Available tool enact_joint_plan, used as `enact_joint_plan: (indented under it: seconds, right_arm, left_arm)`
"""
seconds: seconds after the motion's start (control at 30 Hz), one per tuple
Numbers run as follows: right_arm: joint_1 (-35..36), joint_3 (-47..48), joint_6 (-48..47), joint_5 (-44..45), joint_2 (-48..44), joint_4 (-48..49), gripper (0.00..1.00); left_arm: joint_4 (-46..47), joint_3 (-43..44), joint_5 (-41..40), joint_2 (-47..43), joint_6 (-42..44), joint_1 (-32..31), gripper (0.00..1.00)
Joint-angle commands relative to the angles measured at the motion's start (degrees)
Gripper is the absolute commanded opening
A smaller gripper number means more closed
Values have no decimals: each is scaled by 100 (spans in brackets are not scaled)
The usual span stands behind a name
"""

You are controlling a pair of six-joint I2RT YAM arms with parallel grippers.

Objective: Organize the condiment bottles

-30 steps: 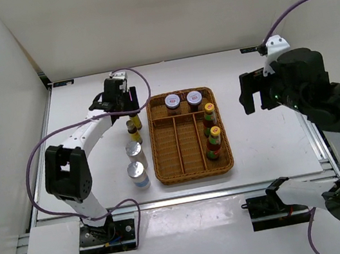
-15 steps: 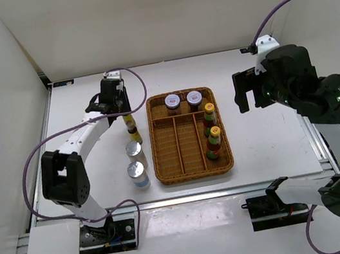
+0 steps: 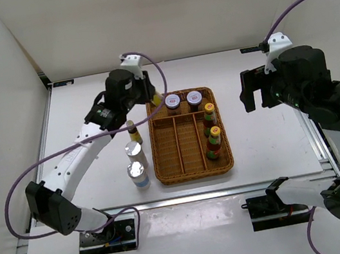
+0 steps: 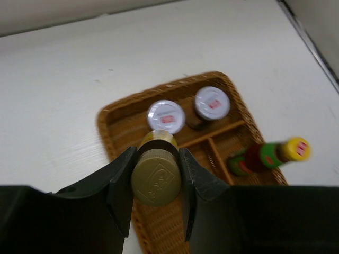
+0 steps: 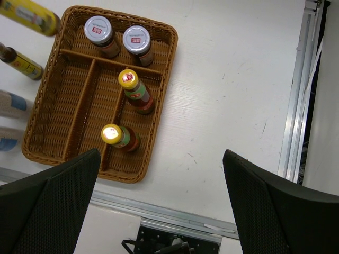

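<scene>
The left gripper moves back and across toward the red sauce bottles next, then down into the far end of the wicker tray's middle lane [image 3: 185, 126] [image 4: 201, 154], which stands empty.
My left gripper [image 4: 156, 159] is shut on the gold cap of a small dark yellow-labelled bottle [image 4: 156, 180], held in the air over the back-left corner of the wicker tray [image 3: 162, 167]. A second such bottle [image 3: 133, 132] stands on the table left of the tray, with two silver-topped white cylinders [image 3: 135, 152] [image 3: 137, 173] nearer me. Inside the tray, two silver-lidded jars [image 3: 172, 102] [image 3: 194, 99] fill the back compartment and two red yellow-capped sauce bottles [image 3: 209, 115] [image 3: 213, 140] stand in the right lane. My right gripper [image 5: 161, 201] hangs open, high above the table right of the tray.
The tray's left and middle lanes [image 5: 79, 106] hold nothing. A metal rail [image 5: 302, 90] runs along the table's right edge. White walls close in the back and left sides.
The left gripper shut on the dark bottle beside the tray, lifted it and carried it right, over the tray's back-left corner. The right arm only shifted slightly.
</scene>
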Motion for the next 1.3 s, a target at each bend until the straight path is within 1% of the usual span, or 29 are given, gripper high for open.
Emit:
enact_joint_plan:
  seconds: [0.0,0.03,0.13,0.27,0.37,0.5,0.53,0.67,0.73,0.77,0.8,0.87,0.9,0.97,1.0,1.03,1.07,1.1,1.13,1.17,1.2,1.27]
  right_arm:
    - [-8,180,114,114,-44,6,99]
    - [-8,180,115,114,-44,6,99]
    - [-8,128,115,114,-44,6,99]
    - [-8,75,167,114,-166,6,99]
    - [-8,13,168,114,-167,-47,99]
    - [-8,74,168,114,-219,-169,99]
    - [-8,75,168,114,-219,-170,99]
    - [-8,75,168,219,-219,-231,99]
    - [-8,75,168,219,-219,-231,99]
    - [-8,75,168,219,-219,-231,99]
    - [-8,75,168,219,-219,-231,99]
    - [-8,75,168,219,-219,-231,99]
    - [-8,127,168,219,-219,-231,99]
    - [-8,197,168,219,-158,-231,99]
    - [-8,198,168,219,-97,-231,99]
    - [-8,250,168,219,-96,-231,99]
    - [-8,250,168,219,-44,-231,99]
    - [-8,311,168,167,-44,-179,99]
    - [-8,312,115,166,-44,-179,99]
    - [-8,312,115,166,9,-179,99]
    - [-8,312,115,166,9,-179,99]
    - [-8,312,115,106,9,-117,99]
  left_arm:
    - [286,-57,643,-23,-95,-410,11]
    - [339,-127,643,31,-95,-611,11]
    - [339,-128,643,286,-95,-920,11]
    - [339,-128,827,646,-95,-1210,11]
    - [339,74,750,962,-43,-1439,11]
    - [-283,714,328,1516,-42,-1563,11]
    - [-380,786,257,1682,-42,-1624,11]
    - [-443,848,98,1859,-42,-1624,16]
    - [-443,848,46,1859,-42,-1624,23]
    - [-443,848,46,1929,-42,-1624,28]
    - [-495,848,46,1930,-42,-1624,35]
    - [-496,848,-7,2000,10,-1677,43]
    - [-496,848,-7,2000,10,-1677,56]
    - [-548,848,-7,2052,71,-1677,63]
    - [-548,848,-7,2053,72,-1677,74]
    - [-548,848,-7,2053,72,-1677,81]
    - [-627,900,-68,2053,72,-1677,92]
    - [-697,953,-243,2053,72,-1677,98]
    - [-793,1032,-331,1983,72,-1677,100]
    - [-934,1302,-463,1983,72,-1677,100]
    - [-1300,1479,-830,1782,72,-1677,100]
    - [-1410,1700,-1297,1501,72,-1677,100]
